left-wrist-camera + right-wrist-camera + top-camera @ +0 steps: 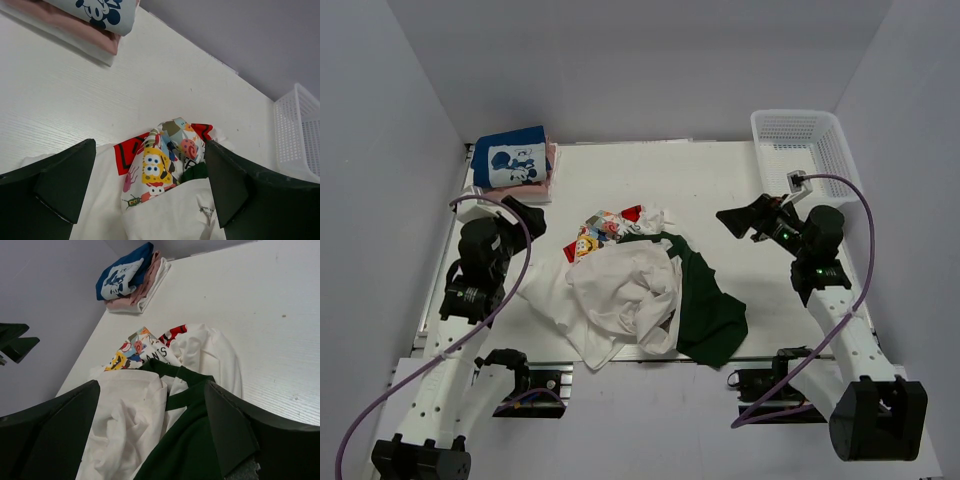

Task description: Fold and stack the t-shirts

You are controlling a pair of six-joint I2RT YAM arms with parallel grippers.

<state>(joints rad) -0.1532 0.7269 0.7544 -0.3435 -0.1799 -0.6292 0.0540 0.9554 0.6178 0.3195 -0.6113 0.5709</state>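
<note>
My right gripper is above the plain white t-shirt's edge beside the green (190, 450) one, which lies to its left in the top view. It should go down, back and across onto that edge.
A crumpled heap lies mid-table: a plain white t-shirt (620, 295) on top, a dark green t-shirt (710, 310) under it to the right, and a white cartoon-print t-shirt (605, 228) at the back. A folded blue mouse-panel t-shirt (510, 160) lies on a folded pink t-shirt (552, 168) at the back left. My left gripper (525, 215) hovers open left of the heap, empty. My right gripper (745, 222) hovers open right of the heap, empty. The left wrist view shows the cartoon print (160, 165); the right wrist view shows the white (125, 435) and green (190, 450) shirts.
An empty white plastic mesh basket (805, 145) stands at the back right corner. Grey walls enclose the table on the left, back and right. Bare white tabletop (700, 180) lies between the heap and the back edge.
</note>
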